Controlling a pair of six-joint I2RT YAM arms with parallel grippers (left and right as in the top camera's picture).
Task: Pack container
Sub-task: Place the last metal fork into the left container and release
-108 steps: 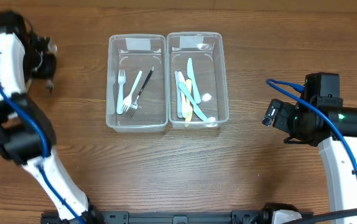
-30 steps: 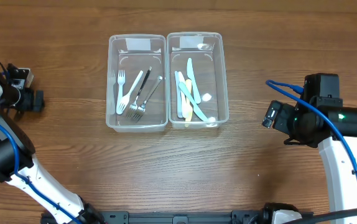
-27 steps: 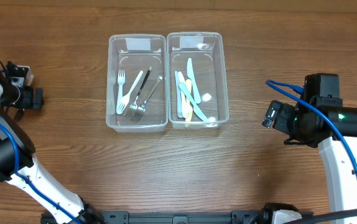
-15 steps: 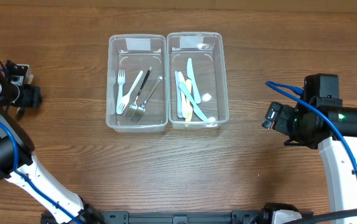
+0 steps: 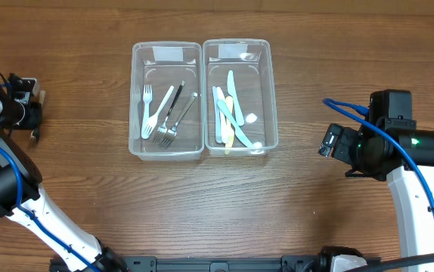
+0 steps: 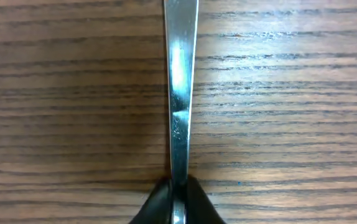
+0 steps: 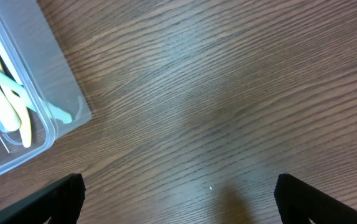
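Observation:
My left gripper lifts the metal utensil off the wood and drops it in from above next, since the container of forks (image 5: pixel 167 103) already holds metal forks.
Two clear plastic containers stand side by side at the table's back middle. The left container (image 5: pixel 135 98) holds white and metal forks (image 5: pixel 168 113). The right container (image 5: pixel 271 98) holds pastel plastic cutlery (image 5: pixel 228 113); its corner shows in the right wrist view (image 7: pixel 41 118). My left gripper (image 5: pixel 34 113) is at the far left edge of the table, shut on a shiny metal utensil handle (image 6: pixel 180 93) that lies along the wood; its fingertips (image 6: pixel 178 196) pinch it. The utensil's head is out of view. My right gripper (image 7: pixel 178 199) is open and empty over bare wood at the right (image 5: pixel 330 142).
The wooden table (image 5: pixel 217 204) runs in front of the containers and between them and each arm. The right arm's blue cable (image 5: pixel 345 106) loops toward the right container.
A metal fork has joined the forks in the left container since the earliest frame. The left arm dropped to the far left edge and shifted slightly there. The right arm has not moved.

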